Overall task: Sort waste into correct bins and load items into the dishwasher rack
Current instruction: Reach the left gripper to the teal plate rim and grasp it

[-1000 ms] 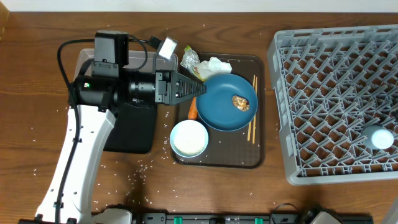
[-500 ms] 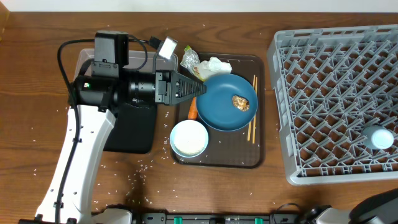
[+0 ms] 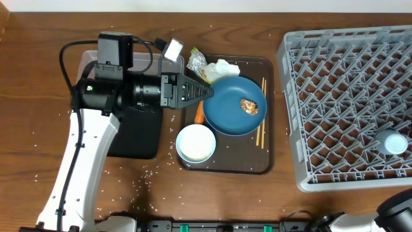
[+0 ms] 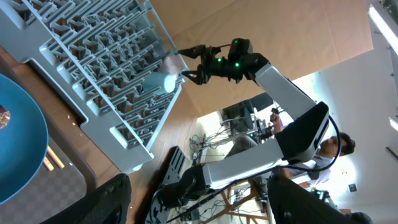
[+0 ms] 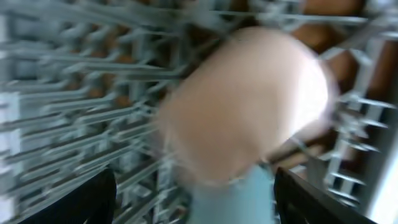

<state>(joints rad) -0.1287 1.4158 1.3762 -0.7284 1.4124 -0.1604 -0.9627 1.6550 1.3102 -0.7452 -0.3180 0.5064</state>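
Note:
My left gripper turns fingers-down and lowers onto the dark-blue plate's rim (image 3: 205,109) beside the carrot piece next, since that rim lies below the gripper.
My left gripper (image 3: 203,92) (image 4: 199,199) is open and empty at the left rim of the dark-blue plate (image 3: 225,116), which carries a brown food lump (image 3: 248,106). The tissue (image 3: 226,66), silvery wrapper (image 3: 196,62), carrot piece (image 3: 199,114), white bowl (image 3: 196,143) and chopsticks (image 3: 261,122) lie on the brown tray. The light-blue cup (image 3: 389,142) (image 5: 233,199) sits in the dishwasher rack (image 3: 347,96) beside the pink cup (image 5: 249,106). My right gripper (image 5: 193,186) is open over both cups, blurred. The clear tub (image 3: 145,61) and black tray (image 3: 138,138) lie under my left arm.
The brown serving tray (image 3: 225,166) sits in the middle of the wooden table. Loose rice (image 3: 148,174) is scattered on the table in front of it. My right arm (image 3: 396,209) shows only at the bottom right corner of the overhead view.
My right arm has come into the bottom right corner of the overhead view. My left arm and the things on the tray have not moved.

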